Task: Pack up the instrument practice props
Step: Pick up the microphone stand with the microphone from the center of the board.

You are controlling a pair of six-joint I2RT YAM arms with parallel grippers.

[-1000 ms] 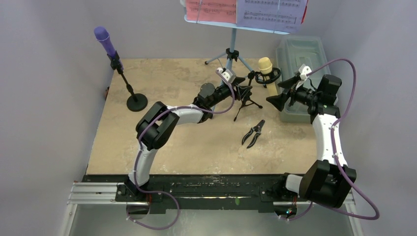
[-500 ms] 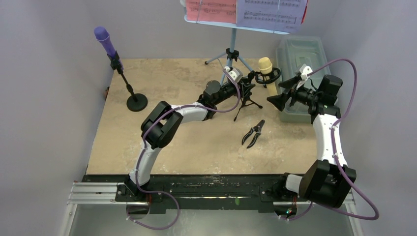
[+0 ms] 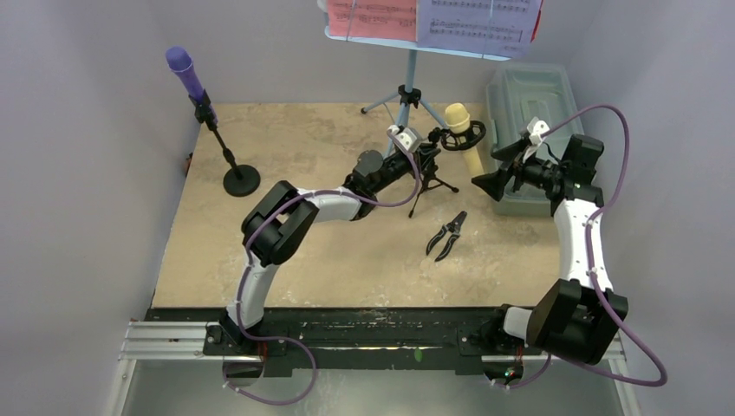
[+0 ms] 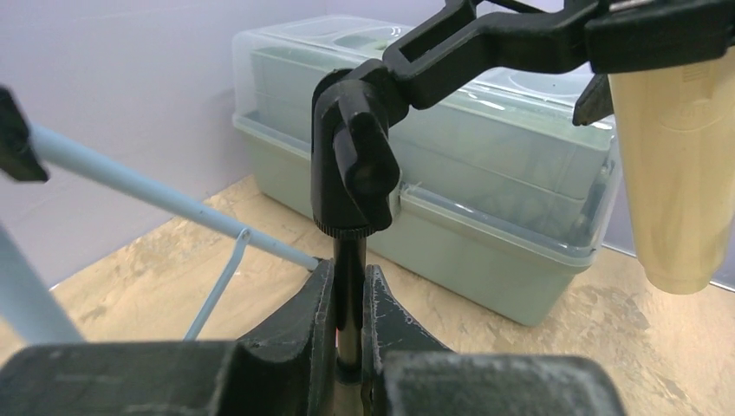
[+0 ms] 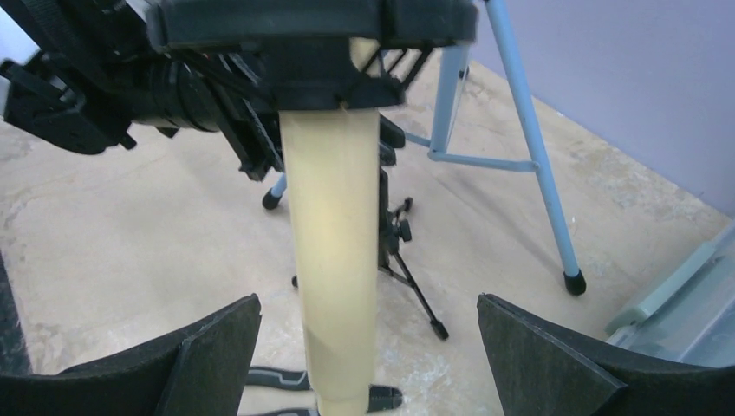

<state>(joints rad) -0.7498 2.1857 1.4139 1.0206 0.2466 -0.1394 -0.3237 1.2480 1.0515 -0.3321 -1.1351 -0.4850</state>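
Note:
My left gripper should take the tripod point(image 3: 431, 179) away from the blue legs to bare tabletop back from the gripper, to its left in the top view, and let it go there.
My left gripper point(image 3: 422, 157) is shut on the thin upright stem of the black mic tripod point(image 3: 431, 179); in the left wrist view both fingers point(image 4: 316, 299) press the stem point(image 4: 348, 260) below its knob. The cream microphone point(image 3: 464, 132) hangs in the tripod's clip, tilted, handle down. My right gripper point(image 3: 488, 179) stands open to its right, and the cream handle point(image 5: 334, 260) hangs between the wide fingers point(image 5: 217, 347) without touching them. The purple microphone point(image 3: 184, 73) stands on its round-base pole point(image 3: 241, 180) at the far left. The light-blue music desk point(image 3: 409, 74) holds red point(image 3: 373, 15) and purple point(image 3: 478, 22) pages.
A translucent grey-green plastic box point(image 3: 530, 108) with its lid on sits at the back right, just behind my right gripper. Black-handled pliers point(image 3: 447, 236) lie on the table in front of the tripod. The music stand's blue legs point(image 5: 529, 139) spread behind the tripod.
My left gripper reached in and shut on the tripod's stem. The cream microphone has tipped and shifted left. The right gripper stayed open, drifting slightly lower.

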